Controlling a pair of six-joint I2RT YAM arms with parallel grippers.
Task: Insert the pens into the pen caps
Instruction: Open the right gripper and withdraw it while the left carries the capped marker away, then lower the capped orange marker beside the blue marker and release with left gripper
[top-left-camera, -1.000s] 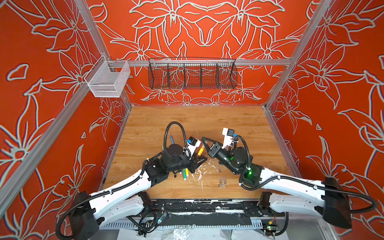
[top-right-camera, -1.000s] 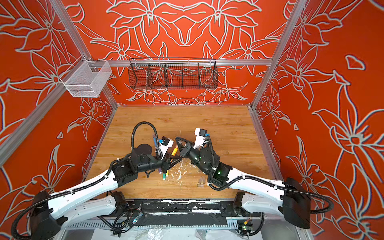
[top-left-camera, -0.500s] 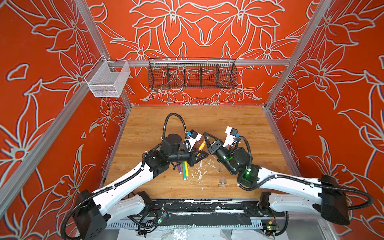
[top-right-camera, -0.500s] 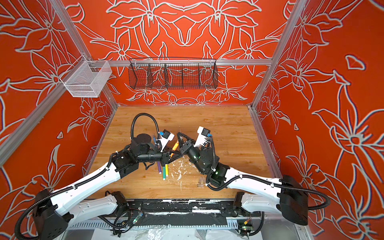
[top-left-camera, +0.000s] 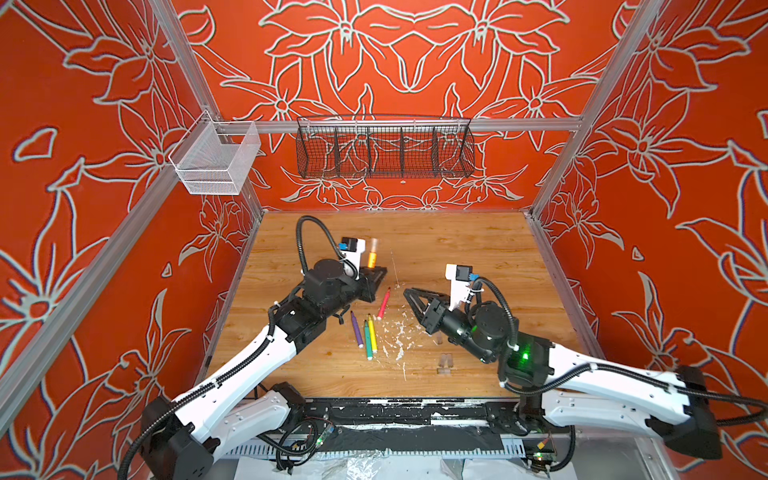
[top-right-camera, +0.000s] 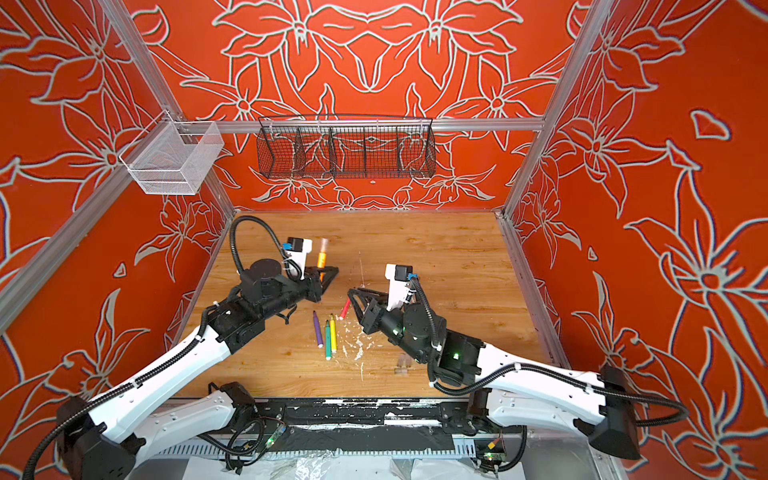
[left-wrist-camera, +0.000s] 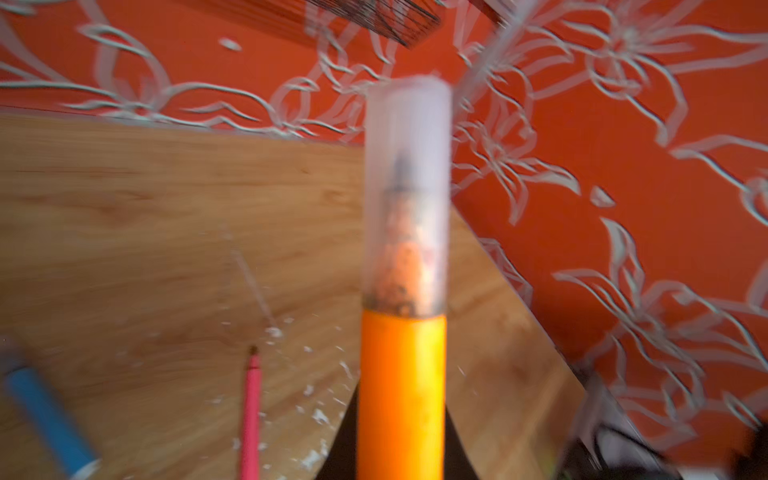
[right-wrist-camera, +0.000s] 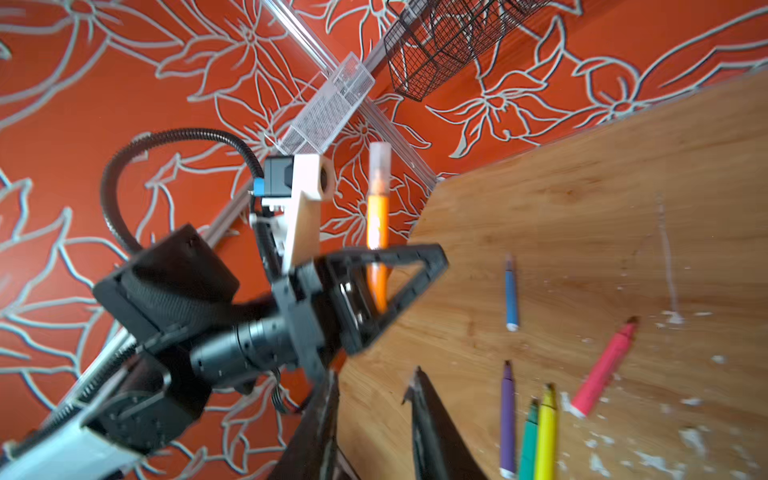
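My left gripper should tip downward and go lower to let go of the orange pen (left-wrist-camera: 401, 374) on bare wood (left-wrist-camera: 12, 440) beside the blue pen, because that spot is below it.
My left gripper (top-left-camera: 374, 276) (left-wrist-camera: 400, 453) is shut on an orange pen (top-left-camera: 372, 259) (left-wrist-camera: 401, 374) that it holds upright above the table. A clear pen cap (left-wrist-camera: 407, 187) (right-wrist-camera: 380, 166) sits over the pen's tip. My right gripper (top-left-camera: 409, 294) (right-wrist-camera: 374, 378) hangs open and holds nothing, to the right of the orange pen. Pink-red (top-left-camera: 383, 303), purple (top-left-camera: 356, 330), green (top-left-camera: 367, 338) and yellow (top-left-camera: 372, 332) pens lie uncapped on the wood. A blue pen (right-wrist-camera: 510, 293) lies farther back. A loose clear cap (top-left-camera: 445, 360) lies near the front.
White flecks of debris (top-left-camera: 399, 336) are scattered on the wooden table (top-left-camera: 457, 249) by the pens. A black wire basket (top-left-camera: 384, 145) hangs on the back wall and a white mesh basket (top-left-camera: 214, 160) at the left corner. Orange walls close in three sides.
My right gripper has opened, let go at the orange pen's tip and moved a little toward the front. The left gripper has carried the capped orange pen up and toward the back.
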